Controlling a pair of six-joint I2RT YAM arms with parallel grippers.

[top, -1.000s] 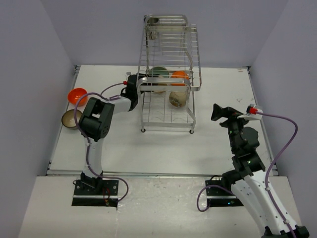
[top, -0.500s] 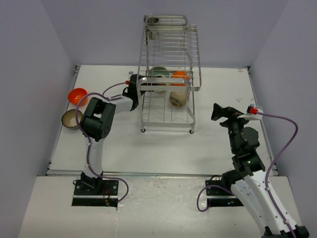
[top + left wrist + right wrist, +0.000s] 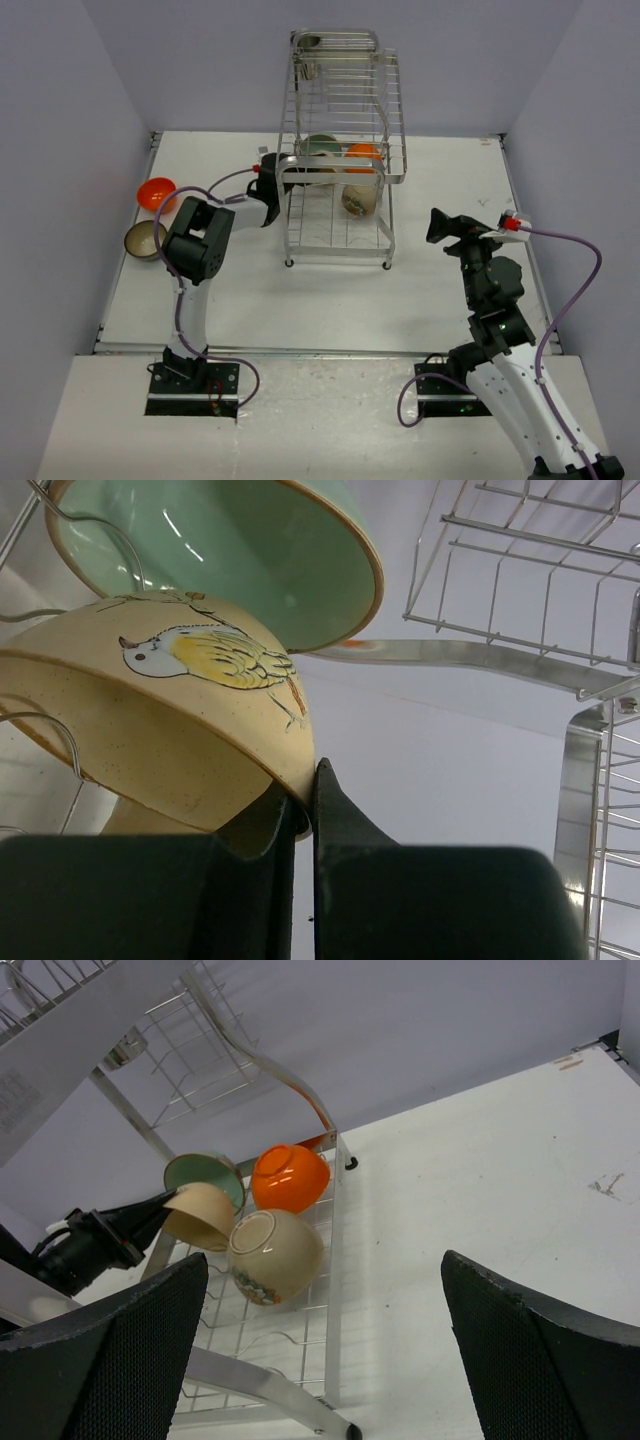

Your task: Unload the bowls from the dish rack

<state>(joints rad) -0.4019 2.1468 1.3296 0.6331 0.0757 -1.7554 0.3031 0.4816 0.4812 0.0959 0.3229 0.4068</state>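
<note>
The robot will next move its left gripper to the left in the top view and down, and release the cream bowl [image 3: 205,1215] on the tabletop beside the orange bowl, where there is free space.
The silver wire dish rack [image 3: 340,110] stands at the back of the table. On its lower tier a mint green bowl [image 3: 230,560] leans over a cream bowl with a bird picture [image 3: 150,720]. My left gripper [image 3: 305,790] reaches in from the rack's left side and is shut on that cream bowl's rim. In the right wrist view the same cream bowl [image 3: 205,1215] sits beside an orange bowl [image 3: 290,1177] and a beige flowered bowl [image 3: 275,1255]. My right gripper [image 3: 325,1350] hangs open over the table, right of the rack, holding nothing.
An orange bowl [image 3: 156,192] and a brown-olive bowl [image 3: 145,240] stand on the table at the far left, beside the left arm's elbow [image 3: 196,240]. The rack's upper tier [image 3: 345,90] overhangs the bowls. Bare white table [image 3: 480,1180] lies right of the rack.
My left gripper has pushed a little further into the rack and shut on the cream bowl's rim. The right arm has not moved.
</note>
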